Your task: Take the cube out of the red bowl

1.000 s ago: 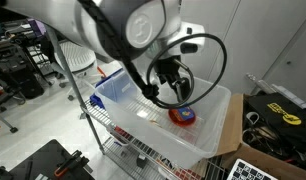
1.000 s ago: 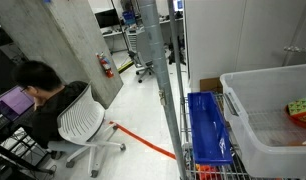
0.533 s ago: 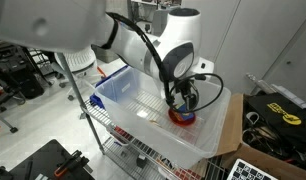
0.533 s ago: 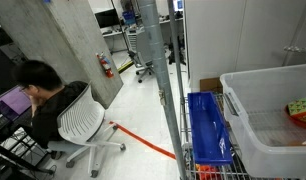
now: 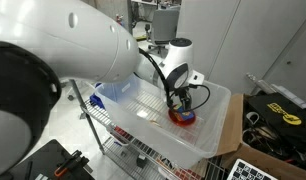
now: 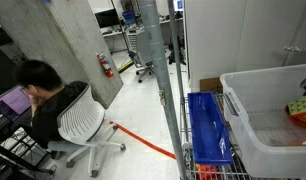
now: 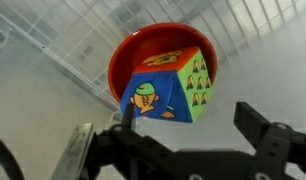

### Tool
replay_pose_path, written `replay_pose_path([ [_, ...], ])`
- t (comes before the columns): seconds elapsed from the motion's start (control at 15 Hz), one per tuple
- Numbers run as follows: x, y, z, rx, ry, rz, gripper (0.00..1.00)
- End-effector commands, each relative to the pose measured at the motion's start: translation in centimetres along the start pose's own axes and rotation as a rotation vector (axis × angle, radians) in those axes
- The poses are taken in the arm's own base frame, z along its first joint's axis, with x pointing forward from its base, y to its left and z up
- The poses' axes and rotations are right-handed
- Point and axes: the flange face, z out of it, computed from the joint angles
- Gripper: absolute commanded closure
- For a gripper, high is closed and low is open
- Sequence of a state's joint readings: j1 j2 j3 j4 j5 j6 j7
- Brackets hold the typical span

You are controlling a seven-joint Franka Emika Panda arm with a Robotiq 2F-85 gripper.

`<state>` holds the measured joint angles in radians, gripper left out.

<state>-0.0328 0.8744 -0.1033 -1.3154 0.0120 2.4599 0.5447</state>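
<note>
The gripper will next lower open around the cube's near corner, where blue and green sides meet, because the cube stands below the gripper's fingers in the red bowl.
The red bowl sits on the floor of a translucent white tub. The cube stands in it, showing a blue side with a cartoon figure, a green side and an orange top. My gripper is open, just over the cube's near lower edge, one finger to its right and the other to its left, neither clearly touching it. In an exterior view the gripper hangs right over the bowl. Through the tub's open top the cube and the bowl show clearly.
The tub stands on a wire shelf cart. A blue bin lies beside the tub. A person sits on an office chair further off. Boxes and tools lie beyond the tub.
The arm has lowered over the tub. The gripper has come down from above the bowl to just over it.
</note>
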Motion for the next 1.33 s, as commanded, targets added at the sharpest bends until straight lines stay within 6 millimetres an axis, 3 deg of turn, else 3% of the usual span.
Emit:
replay_pose_path([
  [0.0,1.5,-1.4,1.6,0.009,0.031,0.011,0.0],
  [0.53,2.4,-0.6,5.5,-0.053,0.031,0.016,0.0],
  [0.67,2.3,-0.9,6.3,-0.059,0.035,0.011,0.26],
  [1.27,2.8,-0.6,8.2,-0.089,0.054,0.001,0.93],
])
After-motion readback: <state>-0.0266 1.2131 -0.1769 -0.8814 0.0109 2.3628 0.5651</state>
